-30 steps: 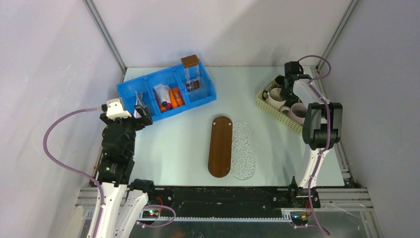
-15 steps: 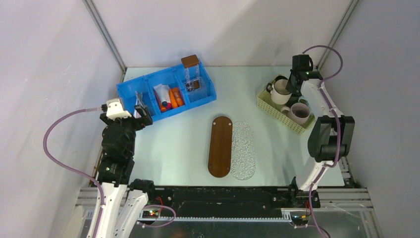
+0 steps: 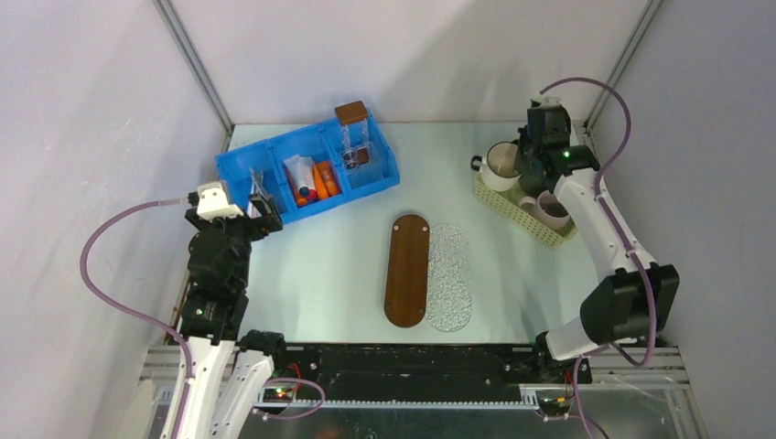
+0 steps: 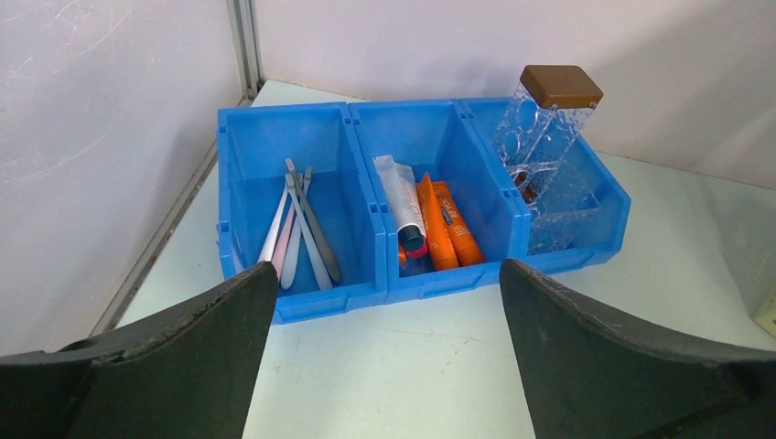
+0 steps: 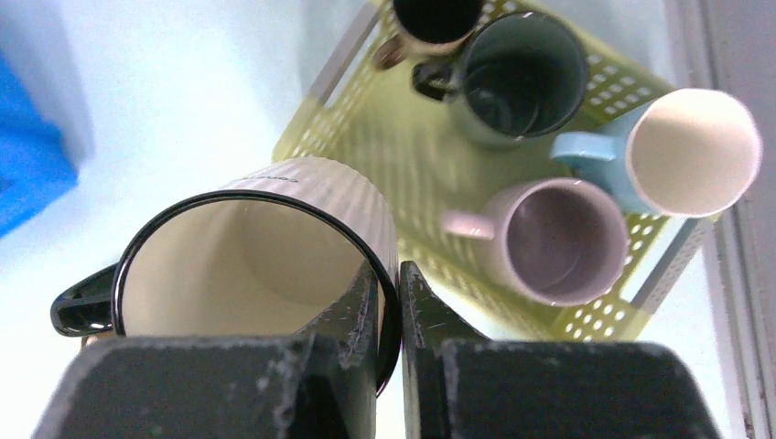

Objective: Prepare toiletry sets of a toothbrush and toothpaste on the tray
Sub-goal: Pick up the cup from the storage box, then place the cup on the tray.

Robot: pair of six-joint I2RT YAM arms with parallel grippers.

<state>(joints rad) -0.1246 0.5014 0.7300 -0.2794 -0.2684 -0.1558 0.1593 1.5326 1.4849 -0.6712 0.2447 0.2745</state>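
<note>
I will bring the mug back with my right gripper next, lower it onto the clear oval dish's empty far end (image 3: 448, 240) and let go of it.
Several grey and pale pink toothbrushes (image 4: 297, 229) lie in the left compartment of a blue bin (image 4: 311, 302). Orange toothpaste tubes (image 4: 439, 219) and a white one (image 4: 400, 192) fill the middle compartment. My left gripper (image 4: 389, 274) stands open just in front of the bin, nothing between its fingers. A brown wooden oval tray (image 3: 407, 270) lies mid-table. My right gripper (image 5: 389, 274) is shut on the wall of a cream ribbed mug (image 5: 247, 256) with a black rim, held in the air at the left edge of the yellow basket (image 5: 412, 165).
A clear oval dish (image 3: 449, 277) lies right of the wooden tray. A clear brown-lidded box (image 4: 549, 128) stands in the bin's right compartment. The basket holds a pink mug (image 5: 563, 240), a dark green mug (image 5: 522, 73) and a pale blue mug (image 5: 691, 151).
My right arm has lifted the cream mug out of the basket and carried it left. The left arm has not moved.
</note>
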